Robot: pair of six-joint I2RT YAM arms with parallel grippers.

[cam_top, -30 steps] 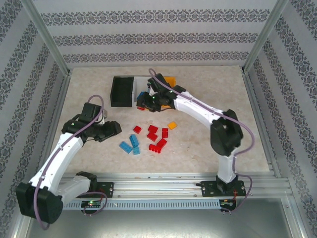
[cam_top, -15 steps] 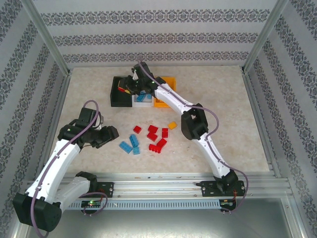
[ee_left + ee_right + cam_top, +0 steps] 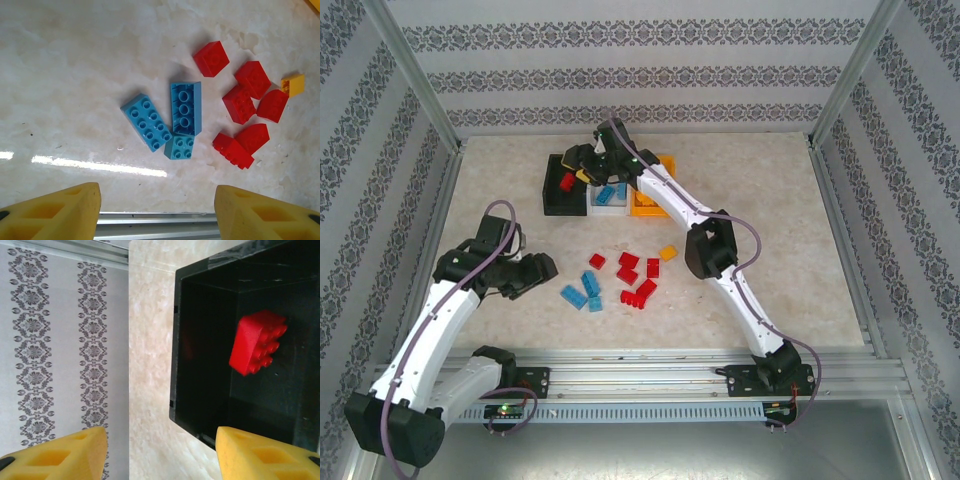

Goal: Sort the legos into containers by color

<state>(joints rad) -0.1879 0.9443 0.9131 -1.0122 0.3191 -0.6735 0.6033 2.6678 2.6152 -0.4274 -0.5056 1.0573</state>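
Next, the left gripper swings over the lone red lego (image 3: pixel 597 261) (image 3: pixel 211 58) and moves down, since it lies below, outward of the blue legos, its sides clear for closing.
My right gripper (image 3: pixel 576 172) (image 3: pixel 161 450) hangs open over the black bin (image 3: pixel 552 205) (image 3: pixel 200 390), and a red lego (image 3: pixel 257 342) (image 3: pixel 564 183) lies loose inside that bin. Beside it stand the white bin (image 3: pixel 604 210), with blue legos (image 3: pixel 612 192) in it, and the orange bin (image 3: pixel 642 208). My left gripper (image 3: pixel 546 268) (image 3: pixel 156 210) is open and empty, hovering just left of three blue legos (image 3: pixel 167 120) (image 3: pixel 582 292). Several red legos (image 3: pixel 245 107) (image 3: pixel 632 275) and one orange-yellow lego (image 3: pixel 292 84) (image 3: pixel 668 253) lie on the table to their right.
Patterned walls and metal posts enclose the marble table (image 3: pixel 770 230). The aluminium rail (image 3: pixel 640 365) with both arm bases runs along the near edge. The right arm stretches diagonally over the table above the orange bin.
My right arm swung left from the front of the white bin to over the black bin, then opened; a red lego now lies in that bin. The left gripper barely shifted.
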